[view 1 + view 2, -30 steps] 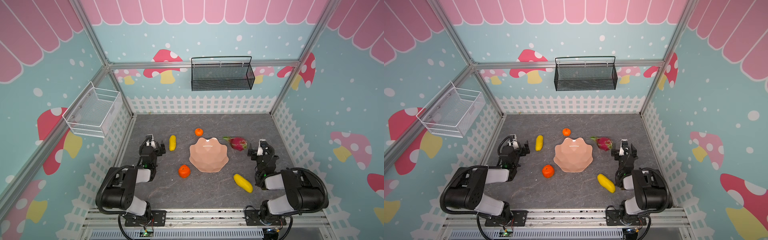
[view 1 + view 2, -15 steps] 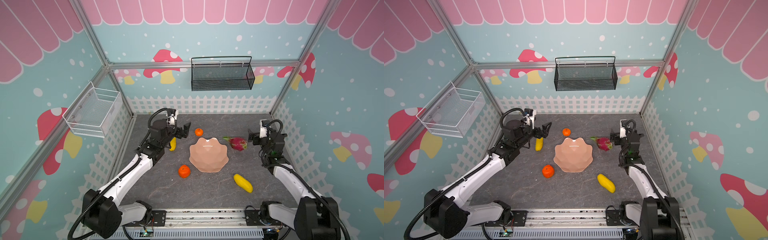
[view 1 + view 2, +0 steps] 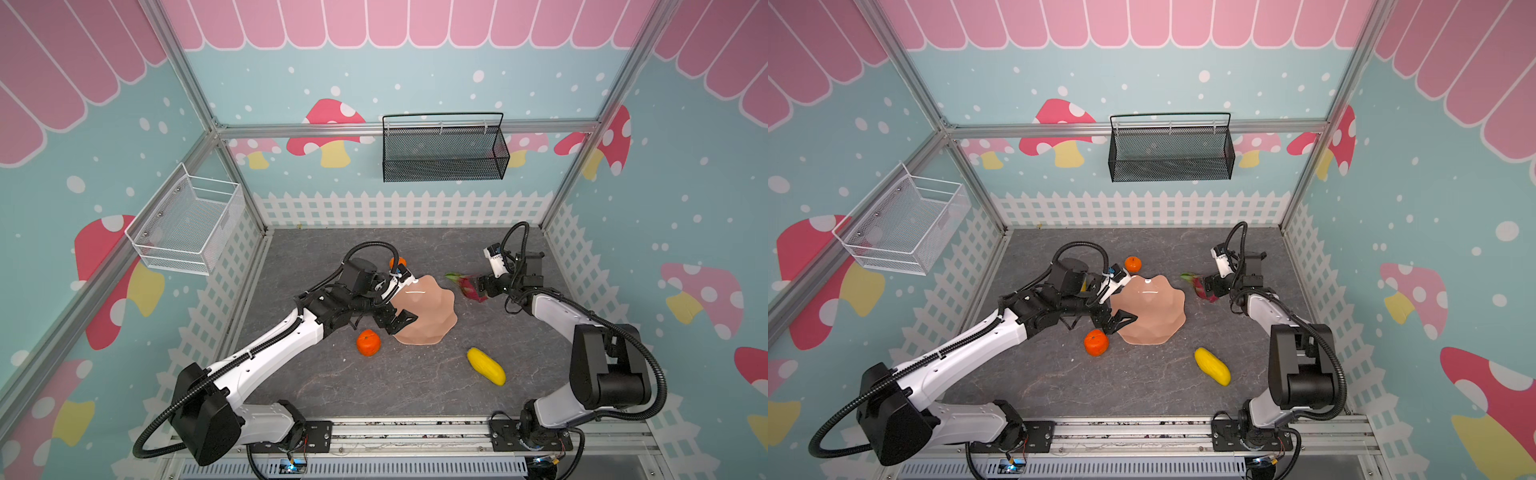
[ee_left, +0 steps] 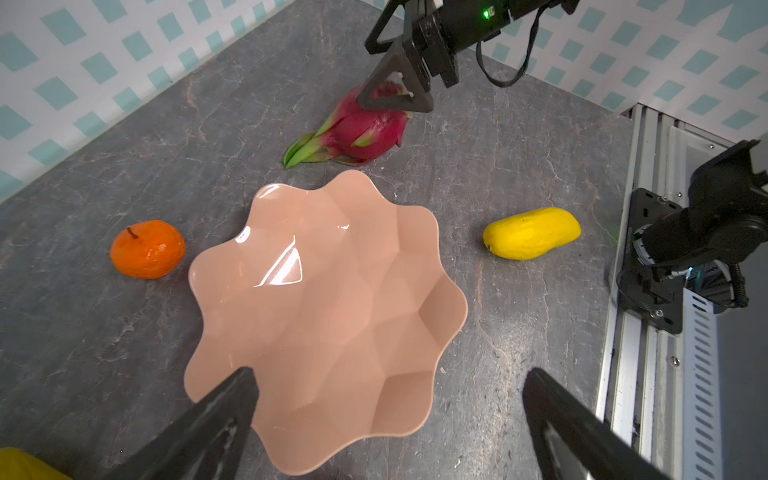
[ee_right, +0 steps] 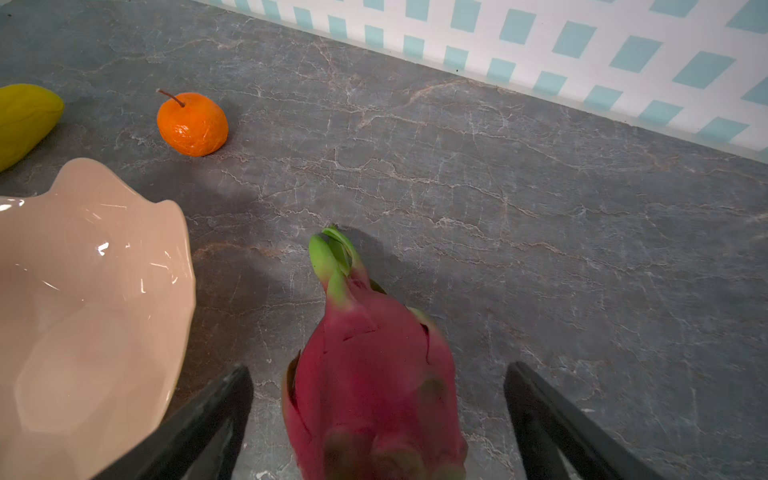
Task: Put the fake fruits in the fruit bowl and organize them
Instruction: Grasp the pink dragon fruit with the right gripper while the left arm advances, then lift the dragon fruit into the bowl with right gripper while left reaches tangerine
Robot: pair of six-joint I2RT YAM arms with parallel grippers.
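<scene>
My right gripper should next lower its fingers around the sides of the dragon fruit's round body and close, as it lies just below with gaps beside both fingers.
The peach-pink fruit bowl stands mid-table and holds nothing. My left gripper hangs open over its near-left rim, beside one tangerine. The other tangerine lies behind the bowl. The magenta dragon fruit lies right of the bowl. My right gripper is open, one finger on each side of the dragon fruit, with gaps showing. One yellow fruit lies front right. Another yellow fruit is largely hidden by my left arm.
A black mesh basket hangs on the back wall and a white wire basket on the left wall. A white picket fence rings the grey table. A metal rail runs along the front edge.
My left gripper swung from the back-left yellow fruit to the bowl's near-left rim. My right gripper came down and forward over the dragon fruit. Both stayed open.
</scene>
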